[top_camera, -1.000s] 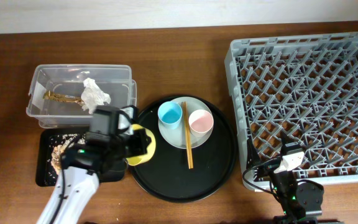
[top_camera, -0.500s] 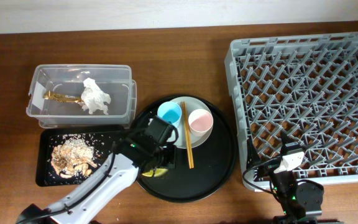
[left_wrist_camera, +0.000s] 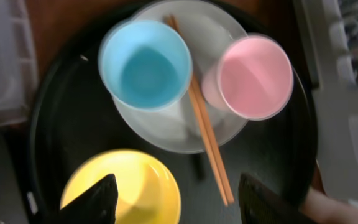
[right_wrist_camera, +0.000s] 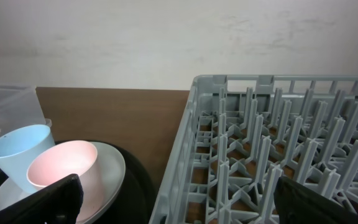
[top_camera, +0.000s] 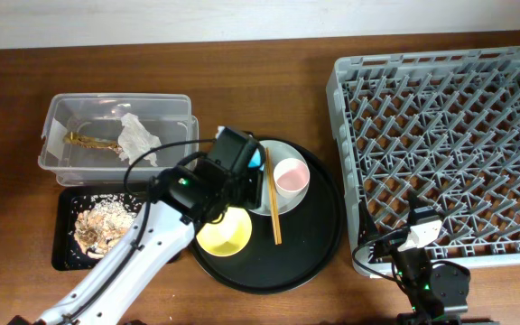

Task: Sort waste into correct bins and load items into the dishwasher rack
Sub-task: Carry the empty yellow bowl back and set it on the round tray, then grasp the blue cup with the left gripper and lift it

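My left gripper will next go down and outward onto the light-blue cup's rim (left_wrist_camera: 102, 77) facing the clear tub, as chopsticks and the pink cup crowd its opposite side.
My left gripper (top_camera: 230, 191) hovers open above the round black tray (top_camera: 319, 239), its fingers (left_wrist_camera: 95, 200) spread wide and holding nothing. Just under it the yellow bowl (top_camera: 224, 233) (left_wrist_camera: 132, 186) sits upright on that tray. Behind it the pale plate (left_wrist_camera: 185, 127) carries the light-blue cup (left_wrist_camera: 145, 65), the pink cup and the chopsticks (top_camera: 272, 217) (left_wrist_camera: 209, 134). The tissue (top_camera: 136, 137) and gold wrapper (top_camera: 84, 140) lie in the clear tub (top_camera: 57, 158). Food scraps (top_camera: 102, 226) lie on the flat black tray (top_camera: 64, 255). My right gripper (right_wrist_camera: 179, 208) rests open by the grey rack (top_camera: 450, 153) (right_wrist_camera: 278, 143).
The rack fills the right side of the table and holds nothing. My left arm (top_camera: 125, 262) stretches from the front left across the flat black tray. In the right wrist view the blue cup (right_wrist_camera: 17, 152) and pink cup (right_wrist_camera: 64, 171) stand left of the rack's corner.
My left gripper carried the yellow bowl from over the flat black tray to the round tray, let it go, opened and drew back toward the cups. The right arm has not moved.
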Tool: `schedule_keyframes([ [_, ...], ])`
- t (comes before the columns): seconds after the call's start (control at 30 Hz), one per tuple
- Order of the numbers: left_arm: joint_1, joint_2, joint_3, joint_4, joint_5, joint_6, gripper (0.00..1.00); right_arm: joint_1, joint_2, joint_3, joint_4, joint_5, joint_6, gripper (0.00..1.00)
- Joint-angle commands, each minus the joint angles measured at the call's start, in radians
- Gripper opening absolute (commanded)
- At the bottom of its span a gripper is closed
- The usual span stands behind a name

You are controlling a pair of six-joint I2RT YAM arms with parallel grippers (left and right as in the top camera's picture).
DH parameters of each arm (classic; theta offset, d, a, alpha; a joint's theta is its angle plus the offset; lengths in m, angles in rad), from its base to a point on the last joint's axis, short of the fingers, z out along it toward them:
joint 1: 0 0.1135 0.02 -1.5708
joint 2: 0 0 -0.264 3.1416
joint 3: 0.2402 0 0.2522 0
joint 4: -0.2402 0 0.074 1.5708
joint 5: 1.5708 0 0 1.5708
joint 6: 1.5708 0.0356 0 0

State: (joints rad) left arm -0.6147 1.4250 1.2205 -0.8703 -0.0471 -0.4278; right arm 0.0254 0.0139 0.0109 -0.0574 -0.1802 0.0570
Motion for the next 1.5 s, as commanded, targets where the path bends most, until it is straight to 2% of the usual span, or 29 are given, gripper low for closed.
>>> schedule_keyframes([
  [0.0,0.061,0.0,0.018,0.024,-0.048,0.018,0.62,-0.007,-0.006,-0.005,-0.006,0.009,0.011,0.99],
  [0.4,0.088,0.053,0.017,0.022,-0.048,0.018,0.62,-0.007,-0.006,-0.005,-0.006,0.009,0.011,0.99],
  [0.53,0.088,0.13,0.017,0.073,-0.048,0.018,0.62,-0.007,-0.006,-0.005,-0.006,0.009,0.011,0.99],
  [0.67,0.106,0.132,0.018,0.171,-0.047,0.017,0.61,-0.007,-0.006,-0.005,-0.006,0.009,0.011,0.99],
  [0.83,0.123,0.175,0.017,0.182,-0.039,-0.018,0.6,-0.007,-0.006,-0.005,-0.006,0.009,0.011,0.99],
  [0.87,0.123,0.2,0.017,0.189,-0.015,-0.02,0.54,-0.007,-0.006,-0.005,-0.006,0.009,0.011,0.99],
  [1.0,0.125,0.281,0.017,0.208,0.005,-0.02,0.43,-0.006,-0.006,-0.005,-0.005,-0.004,0.012,0.99],
  [1.3,0.127,0.311,0.017,0.214,-0.055,-0.02,0.4,-0.006,-0.006,-0.005,-0.006,-0.022,0.012,0.99],
  [1.37,0.127,0.336,0.017,0.216,-0.055,-0.02,0.29,-0.006,-0.006,-0.005,0.014,-0.11,0.012,0.99],
  [1.4,0.127,0.339,0.017,0.219,-0.055,-0.02,0.18,-0.006,-0.006,-0.005,0.028,-0.149,0.012,0.99],
  [1.43,0.127,0.339,0.018,0.22,-0.055,-0.02,0.0,-0.006,-0.006,0.004,0.047,-0.179,0.012,0.99],
  [1.47,0.127,0.333,0.019,0.224,-0.055,-0.02,0.0,-0.006,-0.006,0.035,0.036,-0.173,0.012,0.99],
])
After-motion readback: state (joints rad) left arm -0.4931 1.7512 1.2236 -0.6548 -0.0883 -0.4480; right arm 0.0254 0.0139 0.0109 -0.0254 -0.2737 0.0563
